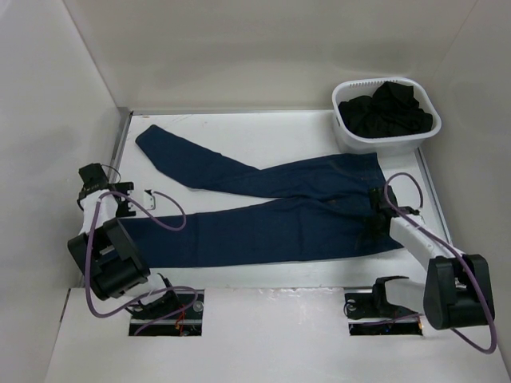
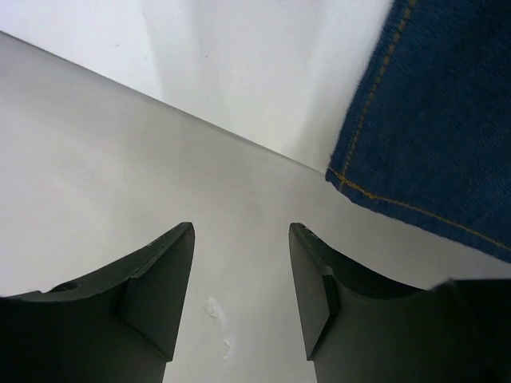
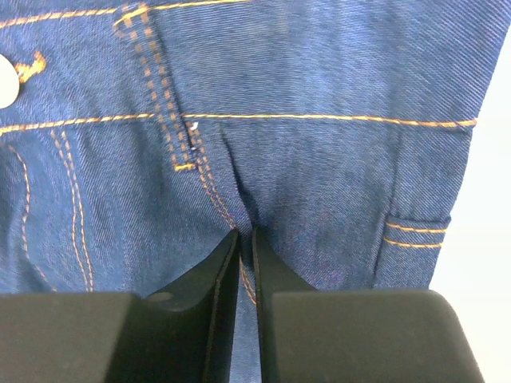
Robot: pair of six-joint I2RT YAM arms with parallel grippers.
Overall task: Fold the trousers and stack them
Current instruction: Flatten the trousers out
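The far leg slants away from the near leg, so my left gripper should next move outward and down onto the near corner of the far hem.
The trousers (image 1: 263, 223) are dark blue jeans lying flat on the white table, waist to the right, legs spread apart to the left. My right gripper (image 1: 375, 209) sits on the waist area. In the right wrist view it (image 3: 246, 233) is shut, pinching a ridge of denim (image 3: 319, 175) beside tan stitching; the metal button (image 3: 4, 80) shows at the left edge. My left gripper (image 1: 121, 197) is open and empty just left of the near leg's hem. In the left wrist view it (image 2: 241, 231) hovers in front of the wall, past the table's edge, with the hem (image 2: 431, 120) at the upper right.
A white laundry basket (image 1: 351, 140) holding dark clothes (image 1: 387, 108) stands at the back right, just behind the waist. White walls close in the table on the left, back and right.
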